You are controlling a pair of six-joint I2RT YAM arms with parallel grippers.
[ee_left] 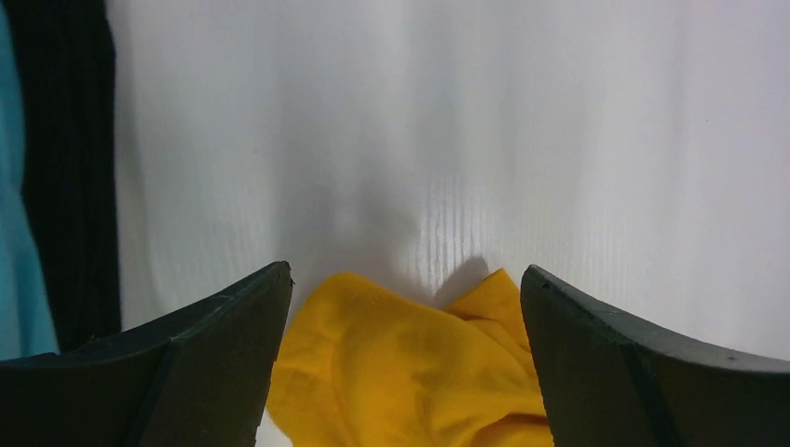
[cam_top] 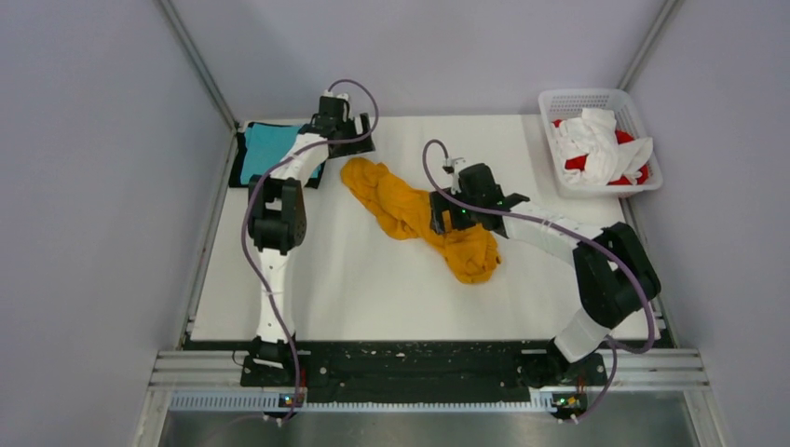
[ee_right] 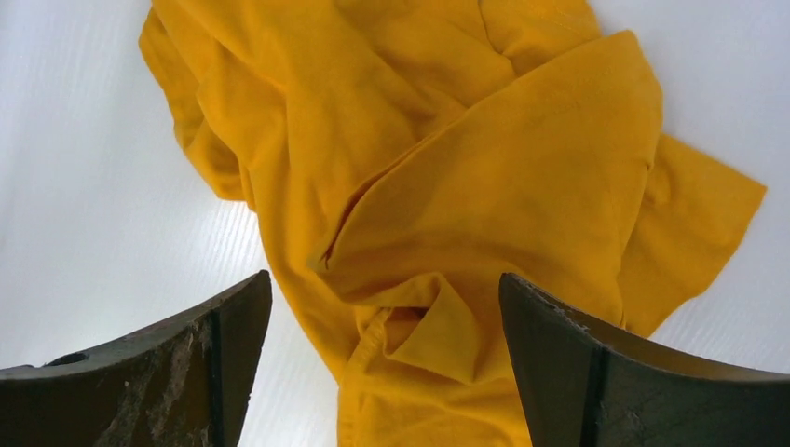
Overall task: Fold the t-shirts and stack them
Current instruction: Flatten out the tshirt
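Note:
Next, the left gripper goes down onto the rounded fold at that end (cam_top: pixel 355 165) (ee_left: pixel 368 303) and closes, since the orange-yellow t-shirt's far end already shows between the spread fingers.
An orange-yellow t-shirt (cam_top: pixel 410 209) lies crumpled in a diagonal strip across the middle of the table. My left gripper (cam_top: pixel 349 149) hangs open over its far left end; in the left wrist view the cloth (ee_left: pixel 401 372) sits between the wide-apart fingers of that gripper (ee_left: pixel 405 279), unclamped. My right gripper (cam_top: pixel 445 219) is open over the shirt's lower right part, and a fold with a seam (ee_right: pixel 438 326) lies between the spread fingers of this gripper (ee_right: pixel 384 284). A folded teal t-shirt (cam_top: pixel 265 149) rests on a black one (cam_top: pixel 240 158) at the far left.
A white lattice basket (cam_top: pixel 643 121) at the far right corner holds crumpled white (cam_top: pixel 592 135) and red (cam_top: pixel 633 172) t-shirts. Grey walls close in the white table (cam_top: pixel 373 289) on three sides. Both arm bases stand at the near edge.

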